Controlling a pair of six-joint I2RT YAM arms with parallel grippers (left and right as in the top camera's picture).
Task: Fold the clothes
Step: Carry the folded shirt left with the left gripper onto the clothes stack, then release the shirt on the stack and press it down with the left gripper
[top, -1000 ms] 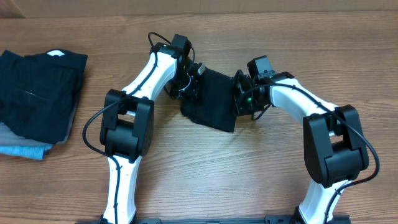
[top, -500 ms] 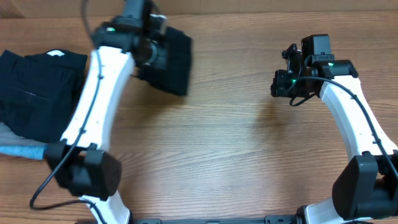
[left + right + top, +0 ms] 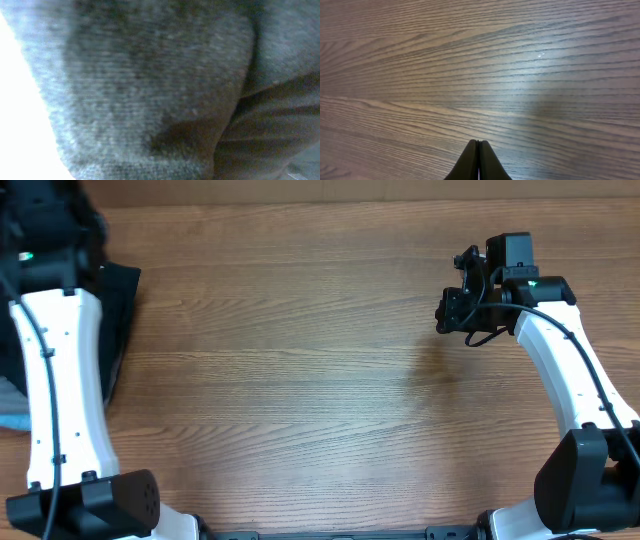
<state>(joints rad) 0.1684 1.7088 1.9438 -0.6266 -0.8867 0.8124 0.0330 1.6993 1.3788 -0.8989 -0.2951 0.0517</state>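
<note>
My left gripper lowers onto the stack of folded dark garments next and releases the folded shirt, since the shirt still hangs above that stack.
Dark knit fabric of the black T-shirt (image 3: 150,90) fills most of the left wrist view, pressed right up to the camera and hiding the fingers, with a bright white area at the left edge. Overhead, my left gripper (image 3: 60,225) is stretched to the table's far left corner, above the stack of clothes, and reads as shut on the folded shirt. There the shirt merges with the dark gripper and the stack beneath, so its outline is unclear. My right gripper (image 3: 447,312) (image 3: 478,150) hangs over bare wood at the right, jaws pressed together with nothing between them.
A stack of folded dark garments (image 3: 122,310) lies at the left edge under my left arm, with a blue-grey piece (image 3: 10,415) at its bottom. The wooden table (image 3: 300,380) stretches between the arms.
My left arm has swung the folded shirt from the table's middle to the far left, over the stack. The right gripper let go earlier and pulled back right; it has held still since.
</note>
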